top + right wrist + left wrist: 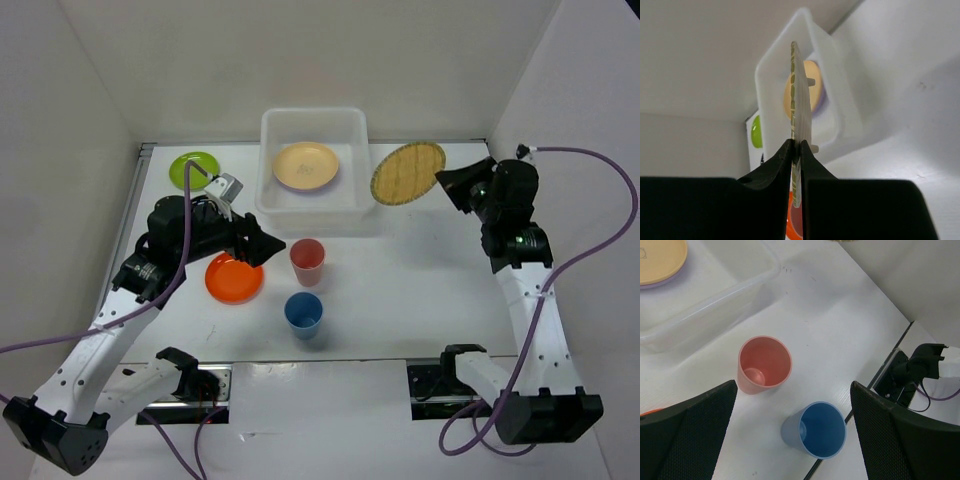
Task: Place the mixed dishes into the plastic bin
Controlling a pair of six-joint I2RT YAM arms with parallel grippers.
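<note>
I need to move my right gripper to the left in the top view, lower it onto the pale yellow plate (306, 165) and let go, because the bamboo plate (407, 172) hangs beside the bin.
The white plastic bin (268, 128) stands at the back middle and holds a pale yellow plate (306, 165) on a lavender one. My right gripper (443, 180) is shut on the woven bamboo plate (407, 172), held in the air edge-on (799, 112) just right of the bin (771, 75). My left gripper (272, 247) is open and empty, above the table beside the orange plate (234, 278). The pink cup (307, 261) and blue cup (303, 313) stand upright; both show between the fingers in the left wrist view, pink (764, 364) and blue (819, 429). A lime green plate (194, 169) lies back left.
White walls close in the table on the left, back and right. A dark seam (330, 360) runs across the near table edge, with the arm bases in front of it. The bin's near wall (715, 305) shows in the left wrist view.
</note>
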